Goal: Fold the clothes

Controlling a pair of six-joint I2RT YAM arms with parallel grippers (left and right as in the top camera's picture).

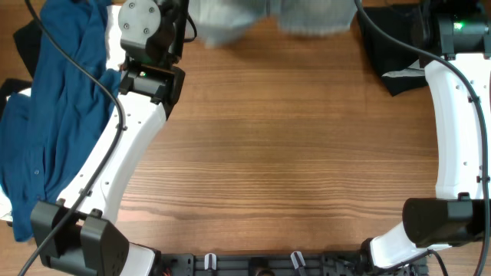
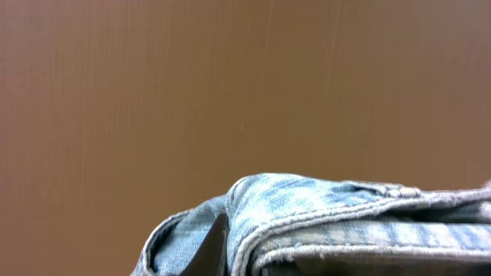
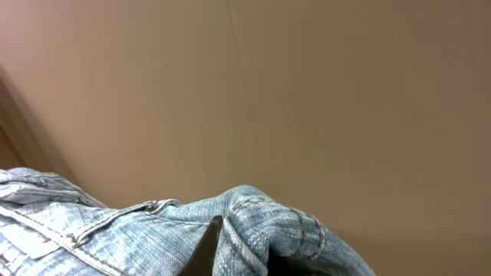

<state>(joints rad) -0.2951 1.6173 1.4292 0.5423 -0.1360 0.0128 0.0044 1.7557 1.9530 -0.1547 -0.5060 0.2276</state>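
Observation:
My left gripper will next lower and move back to release the jeans on the bare, clear middle of the table.
The light-blue faded jeans point(image 1: 265, 17) are lifted at the far edge of the table, blurred at the top of the overhead view. In the left wrist view a bunched fold of the jeans with a stitched seam point(image 2: 322, 211) fills the bottom, wrapped over my left gripper point(image 2: 222, 253), which is shut on it. In the right wrist view the jeans' waistband with a rivet point(image 3: 153, 230) is bunched over my right gripper point(image 3: 219, 249), which is shut on it. Both grippers' fingers are mostly hidden by denim, and neither gripper shows in the overhead view.
A dark blue shirt point(image 1: 57, 100) lies at the left, under the left arm point(image 1: 123, 146). A black garment with a grey patch point(image 1: 395, 65) lies at the back right beside the right arm point(image 1: 456, 130). The brown wooden table point(image 1: 284, 153) spans the middle.

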